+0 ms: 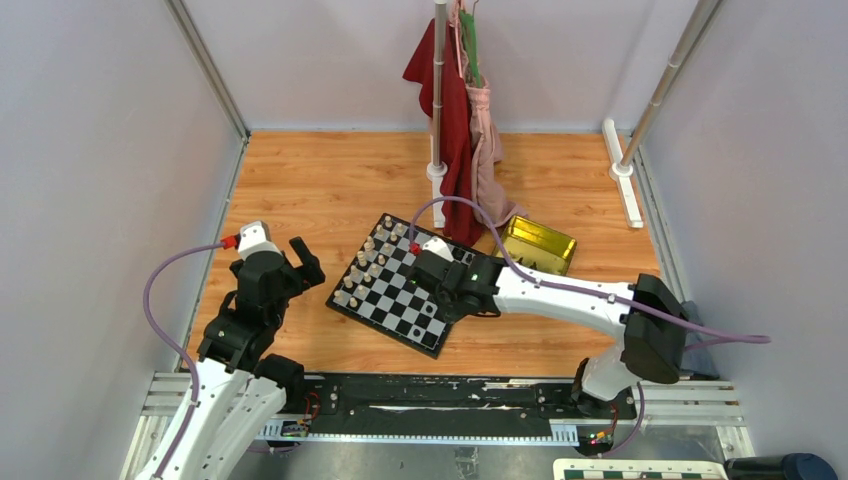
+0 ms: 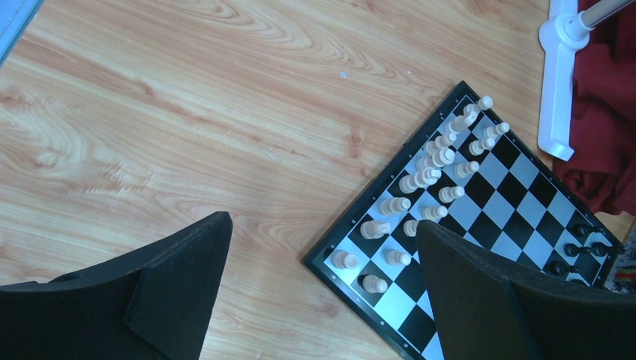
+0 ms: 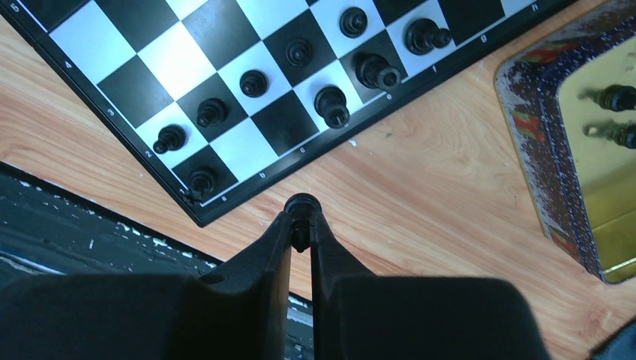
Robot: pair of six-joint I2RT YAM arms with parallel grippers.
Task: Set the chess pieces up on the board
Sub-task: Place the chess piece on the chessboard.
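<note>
My right gripper holds a piece that I need to bring next over the near dark edge square (image 3: 285, 123) beside the tall black pieces, then lower and release, since that square is empty.
The board (image 1: 392, 312) lies at an angle in the middle of the table. Cream-white pieces (image 2: 435, 161) fill its left side. Several black chess pieces (image 3: 255, 82) stand in two rows along the board's (image 3: 90, 41) right edge, also visible at the far corner (image 2: 581, 241). My right gripper (image 3: 301, 225) is shut on one small black chess piece (image 3: 302, 204), held above the wood just off that edge. It shows above the board's right part (image 1: 432, 260) in the top view. My left gripper (image 2: 322, 225) hangs open left of the board (image 2: 510, 196), its fingers (image 2: 180, 277) holding nothing.
A gold tin tray (image 1: 538, 245) sits right of the board; two black pieces (image 3: 619, 97) lie in that tray (image 3: 536, 135). A white stand (image 1: 437, 170) with hanging cloths is behind the board. The black base rail (image 3: 67, 217) runs along the near edge.
</note>
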